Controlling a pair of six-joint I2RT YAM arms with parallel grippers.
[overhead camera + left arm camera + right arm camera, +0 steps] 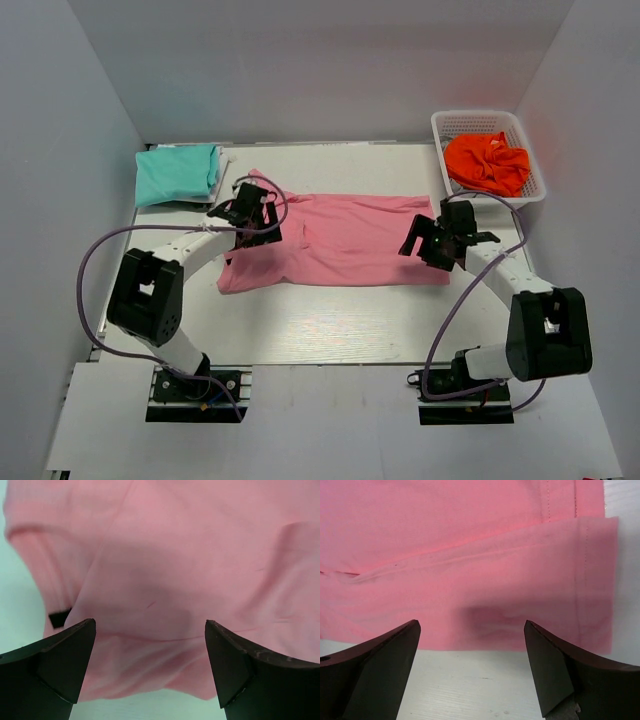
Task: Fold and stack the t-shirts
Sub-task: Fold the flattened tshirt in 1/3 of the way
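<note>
The pink shirt's far tip (256, 174) near the teal t-shirt sticks out past the band, so my left gripper will move outward and down to close on it.
A pink t-shirt (340, 240) lies across the middle of the table, folded lengthwise into a long band. A teal t-shirt (178, 173) sits folded at the back left corner. My left gripper (250, 215) hovers over the pink shirt's left end, jaws open, with only cloth (165, 580) below and nothing between the fingers. At the shirt's right end my right gripper (432, 240) is open too. Its wrist view shows the hemmed edge (520, 580) lying flat just beyond the fingertips (405, 640), apart from them.
A white basket (445, 125) at the back right holds an orange garment (488, 163). Grey walls close in the table on three sides. Bare tabletop (330, 320) stretches between the pink shirt and the arm bases.
</note>
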